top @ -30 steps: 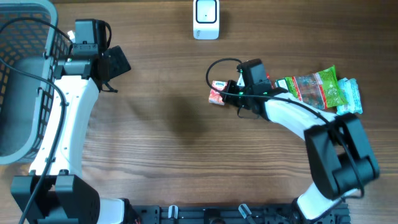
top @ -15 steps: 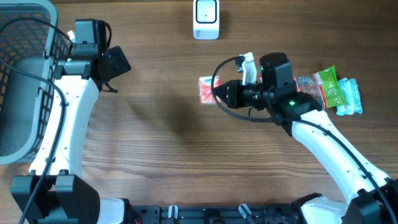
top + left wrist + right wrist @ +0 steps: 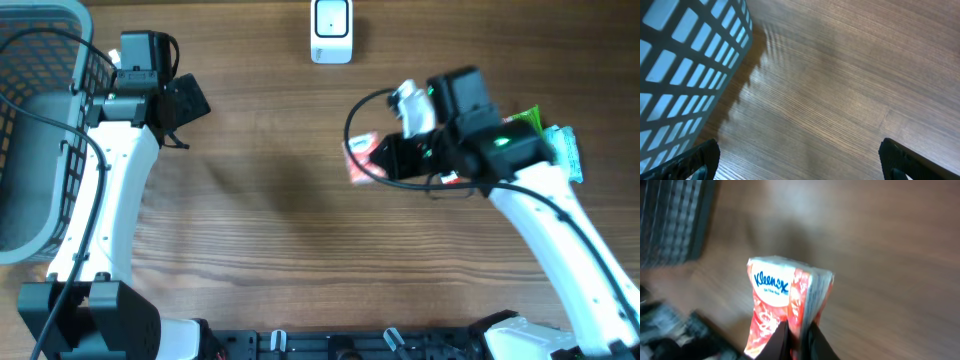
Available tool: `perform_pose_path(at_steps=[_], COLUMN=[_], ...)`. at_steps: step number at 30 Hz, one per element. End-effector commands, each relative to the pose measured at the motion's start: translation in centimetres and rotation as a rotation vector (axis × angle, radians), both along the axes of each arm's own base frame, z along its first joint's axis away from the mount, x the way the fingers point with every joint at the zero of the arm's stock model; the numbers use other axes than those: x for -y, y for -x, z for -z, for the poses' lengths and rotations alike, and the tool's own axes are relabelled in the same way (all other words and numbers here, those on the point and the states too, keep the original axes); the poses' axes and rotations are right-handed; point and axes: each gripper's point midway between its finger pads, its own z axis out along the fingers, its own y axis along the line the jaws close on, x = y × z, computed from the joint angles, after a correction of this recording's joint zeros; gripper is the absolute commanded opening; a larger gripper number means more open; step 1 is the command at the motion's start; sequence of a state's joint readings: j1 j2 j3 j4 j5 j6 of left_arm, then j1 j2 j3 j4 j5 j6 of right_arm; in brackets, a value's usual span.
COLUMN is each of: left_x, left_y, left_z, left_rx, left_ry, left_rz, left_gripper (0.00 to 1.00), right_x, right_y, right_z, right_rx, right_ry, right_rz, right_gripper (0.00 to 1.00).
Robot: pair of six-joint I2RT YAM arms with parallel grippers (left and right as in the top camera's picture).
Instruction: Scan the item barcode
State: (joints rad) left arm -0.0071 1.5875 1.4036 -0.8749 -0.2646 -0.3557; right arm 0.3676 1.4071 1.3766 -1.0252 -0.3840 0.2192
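I will swing my right gripper outward to the scanner [image 3: 331, 30] and then down to let go beside the green snack bag [image 3: 529, 120], since that is to its right in the overhead view.
A red and white Kleenex tissue pack [image 3: 360, 160] [image 3: 782, 297] hangs above the table right of centre, with my right gripper [image 3: 385, 158] [image 3: 799, 332] shut on its lower edge. In the right wrist view the two dark fingers [image 3: 816, 341] pinch the pack and its logo faces the camera; no barcode shows. A white scanner [image 3: 331, 30] stands at the table's far edge, apart from the pack. My left gripper [image 3: 186, 100] [image 3: 800, 155] is open over bare wood beside the basket, with nothing between its fingers [image 3: 700, 161].
A grey mesh basket [image 3: 40, 120] [image 3: 685, 60] stands at the left edge. A green snack bag [image 3: 530, 120] and a teal pack [image 3: 568, 150] lie at the right, partly under my right arm. The tabletop [image 3: 270, 230] is brown wood.
My right arm has lifted the tissue pack off the table and turned it while the wrist rose and swung right. The left arm has not moved.
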Motion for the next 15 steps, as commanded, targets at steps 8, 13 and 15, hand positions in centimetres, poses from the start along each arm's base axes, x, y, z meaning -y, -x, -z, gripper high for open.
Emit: perform_pose_path(at_steps=[8,13,15], left_x=[-0.3,-0.3,-0.3], left_y=[-0.1,-0.1,-0.1], left_z=[-0.4,-0.4,-0.4], left_rx=[0.006,0.006,0.006], left_ry=[-0.01,-0.01,-0.01], left_rz=[0.002,0.002,0.002], left_gripper=[1.0,1.0,1.0], right_x=[6.6,6.7,5.6], right_y=[-6.4,-10.5,-11.9], right_z=[-11.7,-11.7,-11.2], right_rx=[0.324,0.43,0.475], right_ry=[0.402,0.564,0.628], right_rz=[0.164,0.183,0.155], right_gripper=[0.04,0.04,0.04])
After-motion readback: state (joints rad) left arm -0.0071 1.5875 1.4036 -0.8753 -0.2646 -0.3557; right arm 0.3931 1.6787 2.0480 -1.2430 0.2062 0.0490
